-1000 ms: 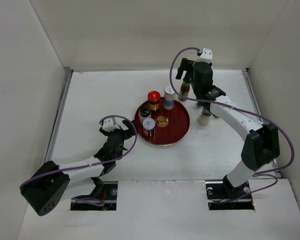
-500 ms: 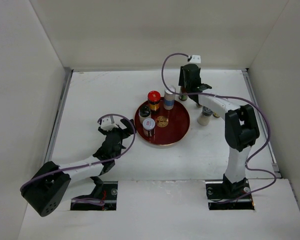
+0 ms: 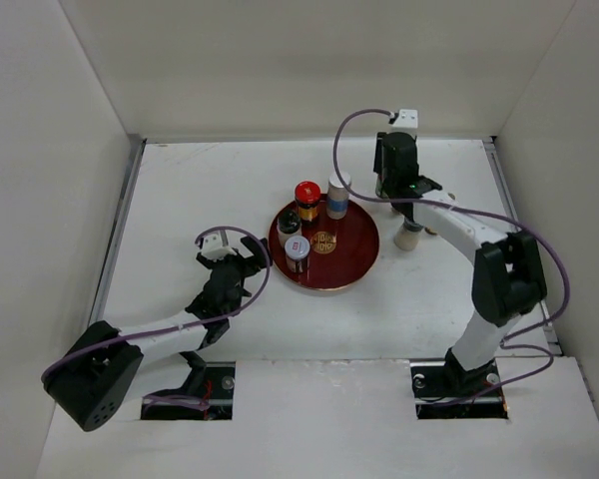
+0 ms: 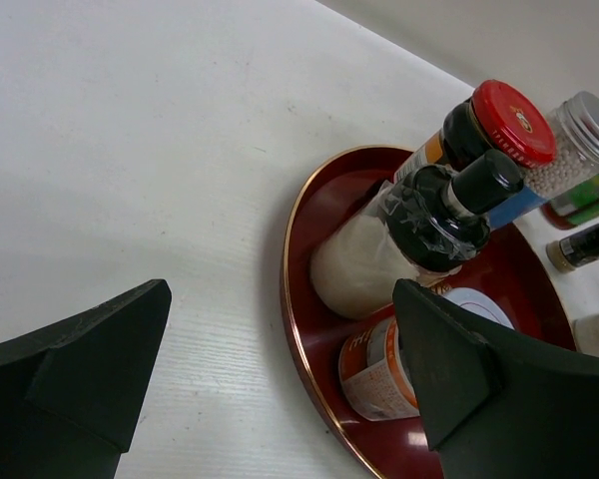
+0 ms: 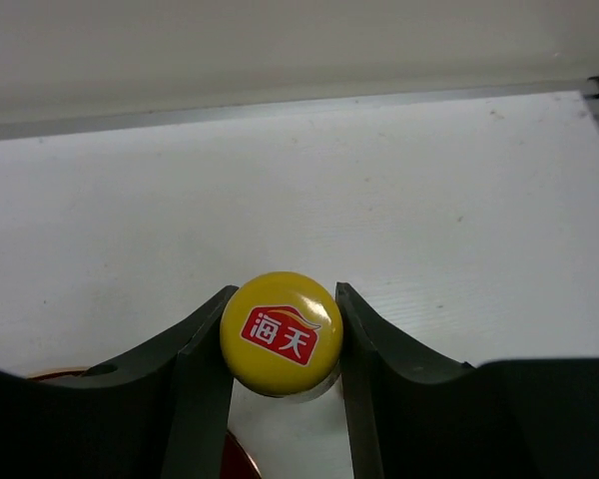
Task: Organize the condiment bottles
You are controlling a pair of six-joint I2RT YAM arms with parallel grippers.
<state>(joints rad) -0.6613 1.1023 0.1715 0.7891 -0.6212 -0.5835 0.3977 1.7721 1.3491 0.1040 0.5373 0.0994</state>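
The open middle of the tray is back and to the left in the top view, so the right gripper should bring the yellow-capped bottle there next and let go of it.
My right gripper (image 5: 283, 299) is shut on a yellow-capped bottle (image 5: 281, 332), gripping its cap from both sides. In the top view that gripper (image 3: 392, 190) is just right of the red tray (image 3: 354, 261), and the arm hides the bottle. On the tray stand a red-capped bottle (image 3: 307, 194), a white bottle with a blue band (image 3: 337, 196), a black-capped bottle (image 3: 290, 223) and a white-lidded jar (image 3: 298, 247). A tan-capped bottle (image 3: 409, 236) stands on the table right of the tray. My left gripper (image 3: 235, 271) is open and empty, left of the tray.
The left wrist view shows the tray rim (image 4: 298, 329) between my fingers, the red-capped bottle (image 4: 499, 120), the black-capped bottle (image 4: 449, 210), an orange-labelled jar (image 4: 374, 374) and a silver-capped jar (image 4: 584, 125) beyond. White walls enclose the table on three sides.
My right arm has swung to the right behind the tray, with the gripper still over the bottle. My left arm has barely moved.
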